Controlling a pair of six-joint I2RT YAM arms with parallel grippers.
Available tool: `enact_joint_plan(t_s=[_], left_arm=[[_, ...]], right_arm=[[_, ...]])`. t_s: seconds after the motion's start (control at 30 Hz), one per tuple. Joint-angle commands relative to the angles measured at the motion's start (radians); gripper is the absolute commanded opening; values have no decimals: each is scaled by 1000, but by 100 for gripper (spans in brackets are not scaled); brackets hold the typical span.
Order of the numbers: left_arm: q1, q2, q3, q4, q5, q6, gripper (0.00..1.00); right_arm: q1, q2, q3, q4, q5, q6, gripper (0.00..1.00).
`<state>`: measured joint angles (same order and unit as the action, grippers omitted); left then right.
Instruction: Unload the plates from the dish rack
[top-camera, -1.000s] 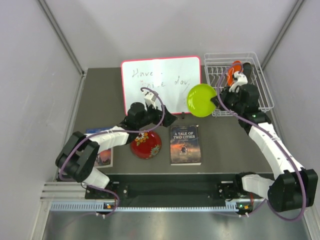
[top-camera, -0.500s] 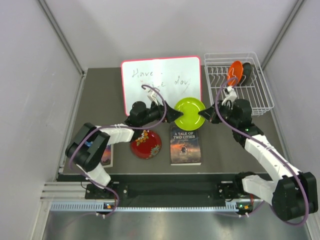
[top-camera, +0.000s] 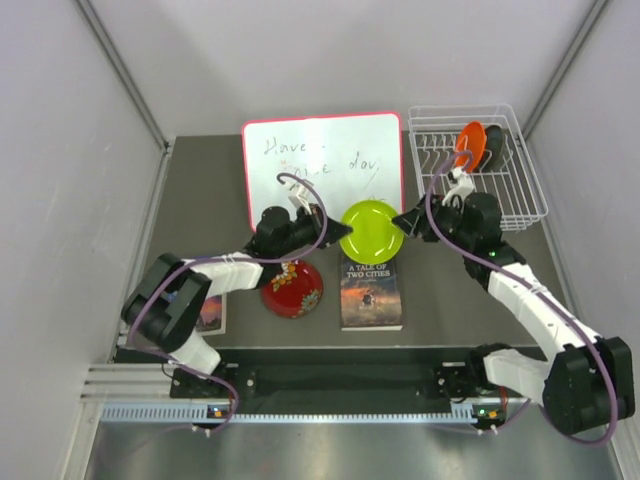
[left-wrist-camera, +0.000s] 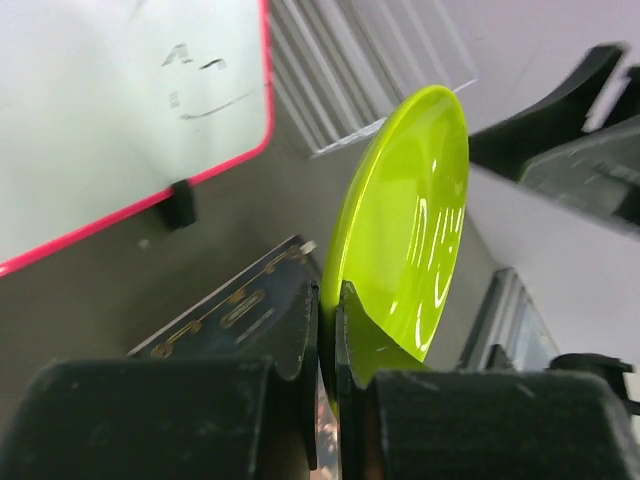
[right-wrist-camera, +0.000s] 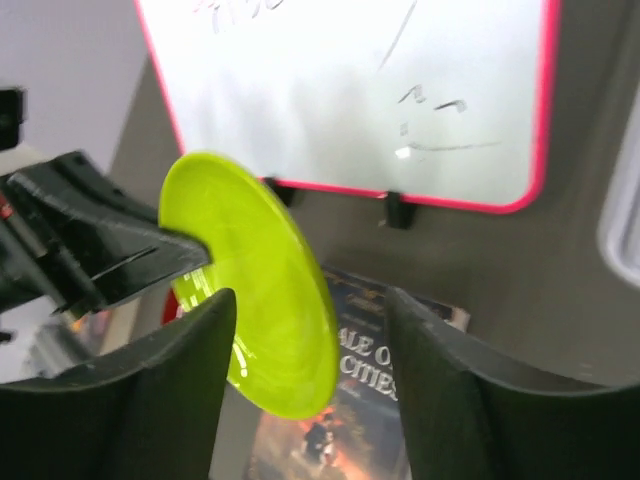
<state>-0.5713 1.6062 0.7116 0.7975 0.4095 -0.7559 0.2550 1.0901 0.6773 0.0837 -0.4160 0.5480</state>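
I need to move my left gripper back, to the left in the top view, down onto the dark red flowered plate (top-camera: 291, 288) and let go, since the plate is lying flat and bare.
The lime green plate (top-camera: 371, 232) is held roughly flat, face up, above the table's middle, between both arms. My left gripper (top-camera: 337, 234) is shut on its left rim; the left wrist view shows both pads pinching the green plate (left-wrist-camera: 405, 230). My right gripper (top-camera: 405, 222) stands open at the plate's right rim, and in the right wrist view the plate (right-wrist-camera: 262, 290) sits loose between its spread fingers (right-wrist-camera: 440, 380). The dark red flowered plate (top-camera: 291, 288) lies on the table. The orange plate (top-camera: 468, 143) and a darker plate (top-camera: 494, 147) stand in the white wire dish rack (top-camera: 532, 190).
A red-framed whiteboard (top-camera: 320, 165) stands at the back, left of the rack. A paperback (top-camera: 370, 290) lies just below the green plate. Another book (top-camera: 208, 312) lies partly under my left arm. Grey walls close in both sides.
The green plate travelled from beside the rack to the middle. My left gripper closed on its rim, and my right gripper opened and let it go.
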Motion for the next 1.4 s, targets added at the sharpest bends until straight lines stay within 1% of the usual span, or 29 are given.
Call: enact_joint_plan(t_s=[0.0,0.03,0.07,0.1,0.13,0.17,0.2,0.3,0.4,0.43,0.47,0.6,0.63,0.73,0.9,0.97,1.13,1.37], left_arm=[[30,-192,-27,-213,-112,107,0],[37,-224,-44,-256,-139,118,0],[47,-288,-52,-297,-155,122,0],[62,-322,-58,-393,-175,130,0],[68,-354,-69,-441,-225,141,0],[73,-415,-76,-483,-245,148,0],[83,-446,-84,-560,-265,153,0],[87,-558,-126,-682,-333,152,0],[87,-656,-187,-745,-377,119,0],[88,-678,-228,-765,-382,100,0],[87,-724,-248,-774,-389,89,0],[87,-811,-325,-836,-400,61,0],[87,-825,-343,-849,-400,50,0],[87,-903,-368,-911,-475,46,0],[87,-965,-382,-997,-575,35,0],[87,-974,-388,-1008,-610,23,0],[85,-948,-423,-988,-595,-20,0],[87,-907,-428,-995,-549,-28,0]], right_arm=[[-10,-4,209,-165,256,-184,63],[-17,1,235,-201,288,-232,66],[-25,7,257,-211,310,-252,70],[-33,19,293,-214,328,-269,71],[-54,28,309,-216,333,-286,71],[-68,39,323,-213,333,-290,72],[-80,62,349,-210,321,-292,72],[-138,117,402,-206,313,-295,71],[-192,172,456,-205,328,-298,72],[-212,186,471,-205,338,-303,72],[-220,200,502,-208,348,-306,72],[-247,273,577,-214,393,-322,72],[-293,284,590,-214,388,-316,72],[-319,317,620,-197,361,-301,72],[-336,361,653,-199,353,-301,72],[-344,376,654,-199,353,-303,72],[-362,407,666,-197,353,-312,72],[-376,436,683,-211,350,-319,72]])
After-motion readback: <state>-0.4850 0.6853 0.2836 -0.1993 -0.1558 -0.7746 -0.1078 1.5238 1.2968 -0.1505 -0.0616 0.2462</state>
